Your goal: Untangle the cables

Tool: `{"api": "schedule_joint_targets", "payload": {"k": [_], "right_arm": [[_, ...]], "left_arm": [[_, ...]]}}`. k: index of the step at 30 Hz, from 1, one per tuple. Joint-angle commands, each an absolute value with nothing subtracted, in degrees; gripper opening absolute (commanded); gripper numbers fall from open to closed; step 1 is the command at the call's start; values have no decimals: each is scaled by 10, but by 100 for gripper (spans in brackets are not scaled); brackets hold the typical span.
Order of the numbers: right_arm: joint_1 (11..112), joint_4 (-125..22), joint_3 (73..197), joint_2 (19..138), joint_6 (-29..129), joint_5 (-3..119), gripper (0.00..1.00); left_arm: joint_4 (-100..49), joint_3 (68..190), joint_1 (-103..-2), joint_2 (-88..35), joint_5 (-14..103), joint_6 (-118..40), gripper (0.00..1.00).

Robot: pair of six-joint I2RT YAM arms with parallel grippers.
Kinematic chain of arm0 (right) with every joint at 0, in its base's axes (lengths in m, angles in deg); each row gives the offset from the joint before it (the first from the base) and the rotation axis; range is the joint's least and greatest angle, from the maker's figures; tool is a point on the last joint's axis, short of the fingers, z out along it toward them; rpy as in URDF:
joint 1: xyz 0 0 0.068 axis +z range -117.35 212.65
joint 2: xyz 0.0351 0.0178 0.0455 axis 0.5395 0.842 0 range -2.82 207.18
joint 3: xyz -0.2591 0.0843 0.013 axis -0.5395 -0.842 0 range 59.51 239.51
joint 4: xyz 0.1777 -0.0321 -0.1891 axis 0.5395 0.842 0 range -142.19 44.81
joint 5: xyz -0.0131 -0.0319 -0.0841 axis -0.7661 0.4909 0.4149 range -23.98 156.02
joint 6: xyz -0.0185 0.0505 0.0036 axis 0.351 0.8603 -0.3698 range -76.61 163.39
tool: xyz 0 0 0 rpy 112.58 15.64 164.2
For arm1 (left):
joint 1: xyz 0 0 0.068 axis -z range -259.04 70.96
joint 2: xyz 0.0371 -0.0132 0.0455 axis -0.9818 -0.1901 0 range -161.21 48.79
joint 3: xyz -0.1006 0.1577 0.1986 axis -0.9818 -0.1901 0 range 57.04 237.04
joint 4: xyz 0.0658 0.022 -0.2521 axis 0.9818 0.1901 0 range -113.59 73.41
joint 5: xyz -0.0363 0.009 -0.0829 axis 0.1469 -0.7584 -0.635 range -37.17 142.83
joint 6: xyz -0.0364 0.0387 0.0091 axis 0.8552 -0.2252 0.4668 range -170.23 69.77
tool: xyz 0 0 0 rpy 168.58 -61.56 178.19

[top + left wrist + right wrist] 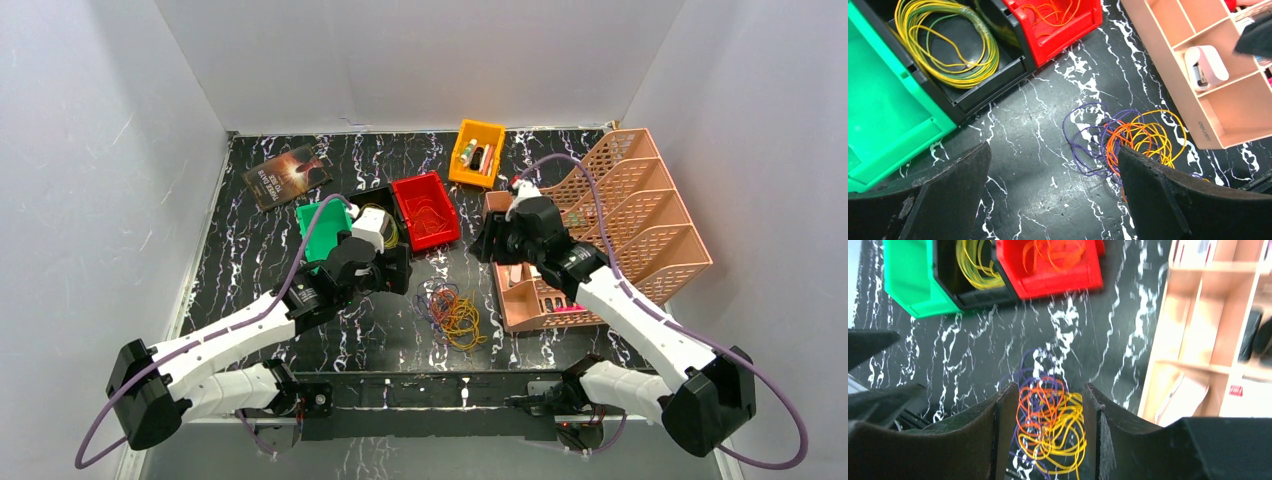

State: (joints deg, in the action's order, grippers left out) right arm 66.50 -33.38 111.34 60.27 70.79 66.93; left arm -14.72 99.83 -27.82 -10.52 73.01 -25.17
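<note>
Next, my right gripper lowers back onto a piece of yellow cable, since the yellow loops lie on the tangle's side by the pink organizer.
The cables (452, 315) lie as one small tangle of purple, orange and yellow loops on the black marbled table, between the two arms. My left gripper (398, 268) hangs to their upper left. In the left wrist view its jaws (1054, 150) stand wide open over bare table, and the cables (1128, 142) lie just past the right finger. My right gripper (490, 245) is up beside the pink organizer, apart from the tangle. In the right wrist view the cables (1050, 425) show on the table through the gap of my open right gripper (1049, 387); nothing is held.
A green bin (322, 228), a black bin (993, 85) with a yellow-green coil (983, 55), and a red bin (425, 208) holding orange wire stand behind the tangle. An orange bin (477, 150), a book (288, 175), a pink file rack (640, 200) and a pink organizer (530, 300) ring the space.
</note>
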Motion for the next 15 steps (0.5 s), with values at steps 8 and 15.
{"api": "schedule_joint_targets", "payload": {"k": [8, 15], "right_arm": [[664, -364, 996, 600, 865, 617, 55], [667, -412, 958, 624, 884, 565, 54]], "left_arm": [[-230, 988, -280, -88, 707, -324, 98], [-231, 983, -280, -86, 710, -316, 99]]}}
